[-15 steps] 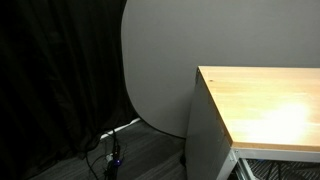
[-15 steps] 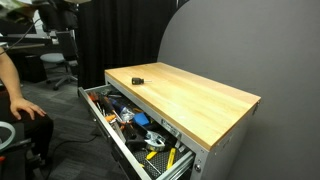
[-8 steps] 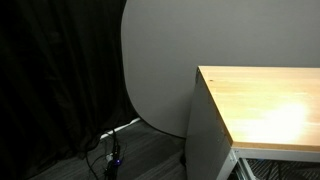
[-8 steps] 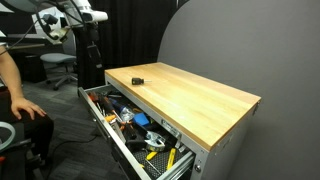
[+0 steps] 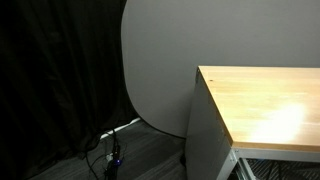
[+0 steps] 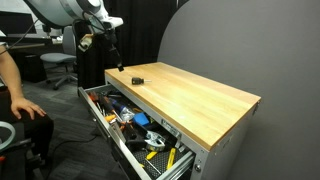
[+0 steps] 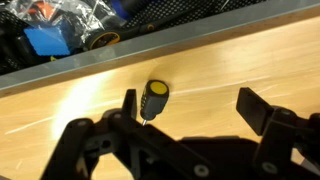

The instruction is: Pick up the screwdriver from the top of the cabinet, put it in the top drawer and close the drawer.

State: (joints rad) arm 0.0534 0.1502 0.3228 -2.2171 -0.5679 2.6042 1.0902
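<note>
The screwdriver's black and yellow handle lies off-center below the fingers, so the gripper will next lower toward the cabinet top and left in the wrist view onto it.
The screwdriver, stubby with a black and yellow handle, lies on the cabinet's light wood-grain top. In an exterior view it shows as a small dark thing near the top's far corner. My gripper is open above the top, and the screwdriver lies beyond its left finger. In an exterior view the gripper hangs just above that corner of the cabinet. The top drawer is pulled out and full of tools; it also shows in the wrist view and as a sliver in an exterior view.
A person sits beside the cabinet near the open drawer. A grey round panel and black curtains stand behind. Cables lie on the floor. An office chair stands in the background.
The arm has swung in from the left and come down over the cabinet's corner, still short of the screwdriver. The drawer and screwdriver have not moved.
</note>
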